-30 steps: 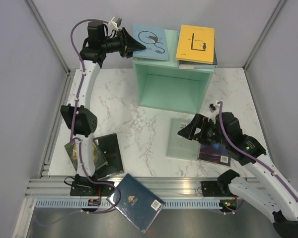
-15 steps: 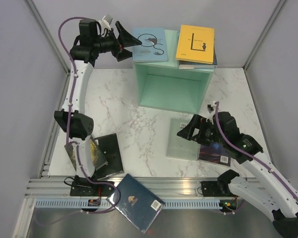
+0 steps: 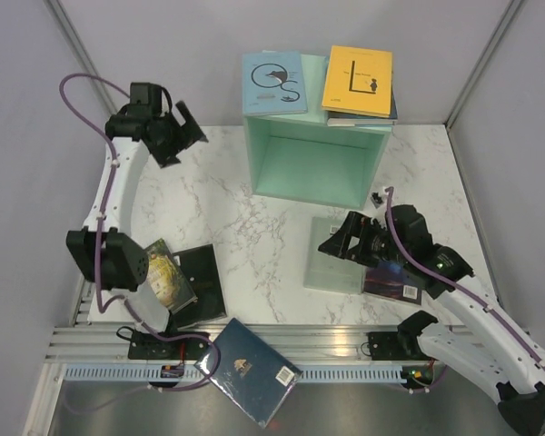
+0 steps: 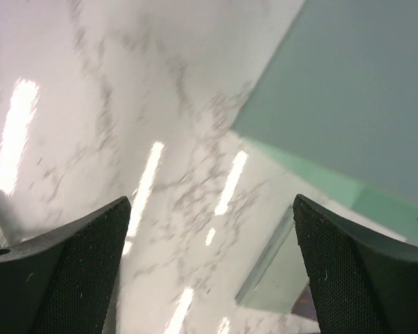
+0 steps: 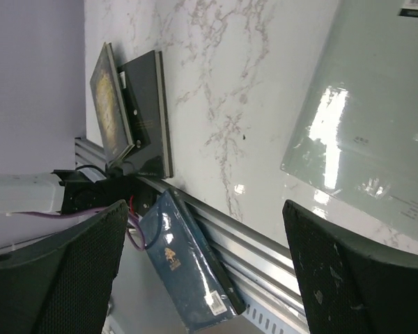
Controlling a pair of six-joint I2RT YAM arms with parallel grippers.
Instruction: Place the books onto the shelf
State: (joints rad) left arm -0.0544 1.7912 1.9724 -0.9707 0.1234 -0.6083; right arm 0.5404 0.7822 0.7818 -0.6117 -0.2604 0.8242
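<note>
The navy book's table-side edge is below my right gripper and to its left in the top view, so my right gripper should move back and down onto it.
The mint-green shelf stands at the back of the table. On its top lie a light blue book and a yellow book on a small stack. My left gripper hangs open and empty, left of the shelf above bare marble. My right gripper is open over a pale green book. A dark galaxy book lies partly under the right arm. Near the left arm's base lie a black book and a gold-brown book.
A navy book rests on the metal rail beyond the table's front edge, between the two arm bases. Grey walls close in the left, right and back sides.
My left gripper opened, leaving the light blue book on the shelf top, and the arm drew away to the left and lower. The right gripper edged slightly left.
</note>
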